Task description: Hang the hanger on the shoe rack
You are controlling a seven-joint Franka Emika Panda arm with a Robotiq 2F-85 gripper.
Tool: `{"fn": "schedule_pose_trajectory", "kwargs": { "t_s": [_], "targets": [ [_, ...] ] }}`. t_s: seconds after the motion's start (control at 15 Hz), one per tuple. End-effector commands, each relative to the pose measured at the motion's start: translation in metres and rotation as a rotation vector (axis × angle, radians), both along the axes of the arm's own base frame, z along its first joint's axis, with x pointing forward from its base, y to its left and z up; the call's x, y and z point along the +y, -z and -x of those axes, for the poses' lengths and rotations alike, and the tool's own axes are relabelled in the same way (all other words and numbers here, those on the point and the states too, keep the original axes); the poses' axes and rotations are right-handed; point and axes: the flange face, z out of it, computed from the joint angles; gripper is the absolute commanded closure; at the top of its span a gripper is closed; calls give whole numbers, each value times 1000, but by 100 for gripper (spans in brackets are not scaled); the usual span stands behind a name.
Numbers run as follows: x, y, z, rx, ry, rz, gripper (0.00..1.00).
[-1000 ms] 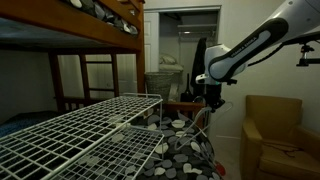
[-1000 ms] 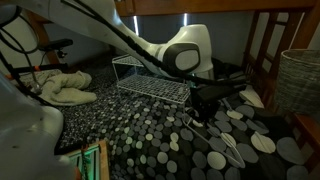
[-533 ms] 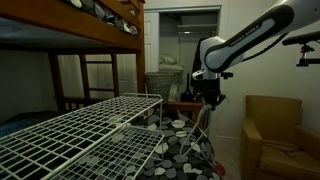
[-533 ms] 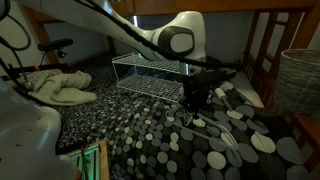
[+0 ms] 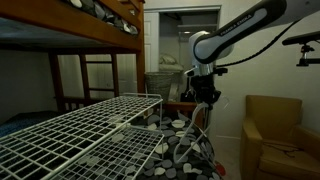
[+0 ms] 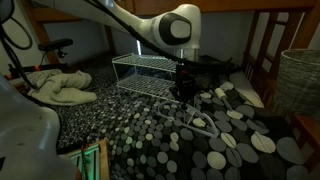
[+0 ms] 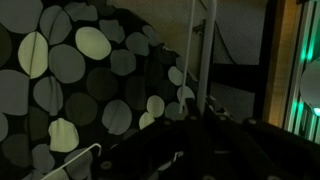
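Note:
I will next carry the hanger (image 5: pixel 205 128) to the left with my gripper to the shoe rack's upper corner (image 5: pixel 159 98) and let go of it there, because that corner is to the left of my gripper.
The hanger (image 6: pixel 197 120) is a thin pale wire triangle dangling over the black-and-white spotted fabric (image 6: pixel 150 145). My gripper (image 6: pixel 184 92) is shut on its top, and it hangs just in front of the white wire shoe rack (image 6: pixel 150 75). In an exterior view the gripper (image 5: pixel 206 100) hangs beyond the far right corner of the shoe rack (image 5: pixel 80 135), with the hanger (image 5: pixel 205 128) trailing below it. In the wrist view the hanger (image 7: pixel 193 50) shows as two pale wires running straight up from the dark gripper (image 7: pixel 195 118).
A tan armchair (image 5: pixel 275 135) stands to the right of the arm. A wooden bunk bed (image 5: pixel 90 30) rises behind the rack. A wicker basket (image 6: pixel 300 80) stands at the right edge, and a crumpled pale cloth (image 6: pixel 60 85) lies left of the rack.
The arm has risen and swung towards the rack, lifting the hanger off the spotted fabric. The gripper stayed shut throughout.

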Motion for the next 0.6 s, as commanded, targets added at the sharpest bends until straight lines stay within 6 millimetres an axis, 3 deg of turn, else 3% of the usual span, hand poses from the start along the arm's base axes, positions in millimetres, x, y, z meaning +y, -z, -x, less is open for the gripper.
{"fn": "schedule_pose_trajectory", "kwargs": {
  "t_s": [0.0, 0.33, 0.4, 0.53],
  "targets": [
    [19, 1, -16, 37, 99, 2, 99],
    [45, 2, -39, 63, 169, -10, 99],
    [37, 2, -28, 35, 133, -1, 95],
    [44, 3, -36, 41, 143, -6, 95]
  ]
}}
